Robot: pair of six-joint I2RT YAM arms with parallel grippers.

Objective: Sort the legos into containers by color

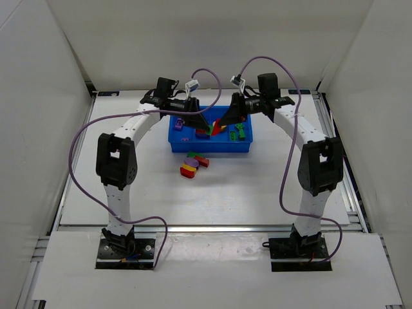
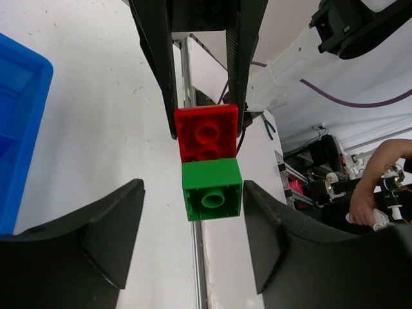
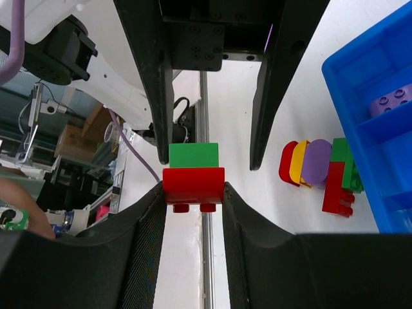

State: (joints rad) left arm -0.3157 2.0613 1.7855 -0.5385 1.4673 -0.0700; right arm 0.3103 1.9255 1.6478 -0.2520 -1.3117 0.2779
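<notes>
My left gripper draws off the green lego next. Then my right gripper lowers over the tray's red section (image 1: 201, 134) to release its red lego, because another red lego lies there.
A red lego (image 3: 193, 185) with a green lego (image 3: 193, 155) stuck to it is held in the air above the blue tray (image 1: 212, 149). My right gripper (image 3: 193, 194) is shut on the red piece. My left gripper (image 2: 193, 188) is open, its jaws either side of the green piece (image 2: 212, 190) without squeezing it; the red piece (image 2: 206, 132) lies just beyond it. In the top view both grippers meet over the tray around the joined pair (image 1: 215, 125). The tray holds a purple lego (image 3: 389, 102) and some green and red ones.
A small pile of legos (image 1: 193, 164) lies on the table just in front of the tray: red, yellow and purple ovals (image 3: 306, 161), a red block (image 3: 336, 190) and a green block (image 3: 347, 168). White walls enclose the table.
</notes>
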